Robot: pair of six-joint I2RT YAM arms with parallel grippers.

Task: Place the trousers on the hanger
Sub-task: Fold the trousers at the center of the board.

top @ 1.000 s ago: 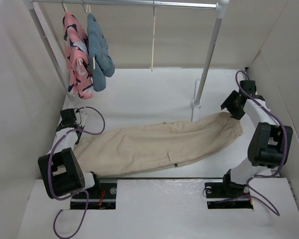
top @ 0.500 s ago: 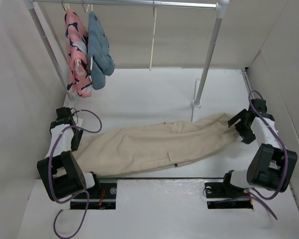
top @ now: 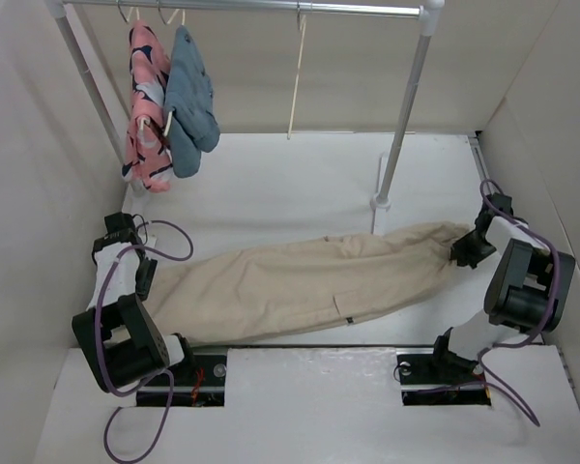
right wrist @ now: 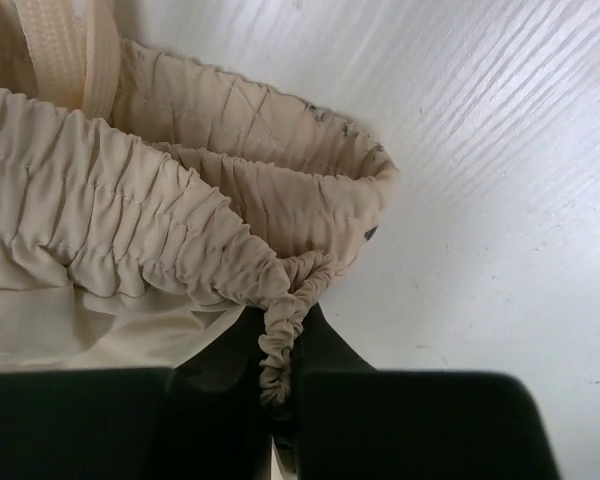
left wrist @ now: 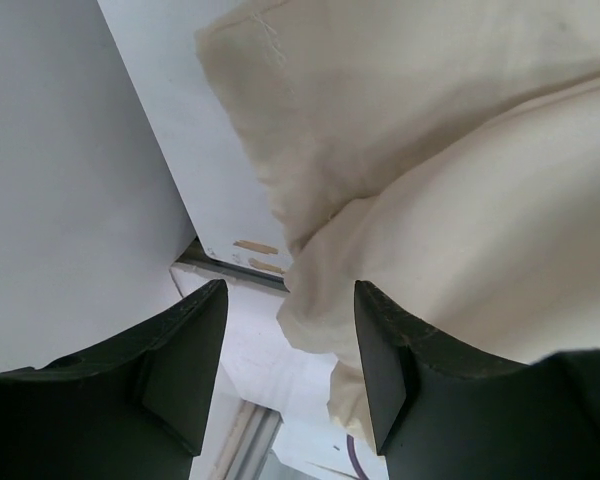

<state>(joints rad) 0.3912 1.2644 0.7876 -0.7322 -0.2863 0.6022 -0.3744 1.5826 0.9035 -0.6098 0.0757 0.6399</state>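
My right gripper lifts the trousers' waistband next and carries it onto the leg ends to its left in the top view, then releases it, as the trousers [top: 309, 280] lie unfolded.
The beige trousers [top: 309, 280] lie flat across the table, legs to the left and waist to the right. The thin cream hanger [top: 295, 77] hangs bare from the rail behind them. My right gripper [top: 464, 253] is at the waist end. In the right wrist view it [right wrist: 280, 370] is shut on a pinch of the gathered waistband [right wrist: 180, 230]. My left gripper [top: 143, 275] sits at the leg ends. In the left wrist view it [left wrist: 290, 300] is open. A fold of the trousers [left wrist: 430, 180] hangs in the gap close to the right finger [left wrist: 380, 360], not clamped.
A metal clothes rail [top: 242, 6] spans the back on two posts. The right post [top: 401, 126] stands just behind the trousers' waist. A pink patterned garment [top: 143, 106] and a blue-grey garment [top: 188, 97] hang at the rail's left end. Walls close in on both sides.
My right gripper swung out to the right, came back down at the waist end and shut on the waistband. My left gripper shifted left and opened wider. The hanging garments swayed.
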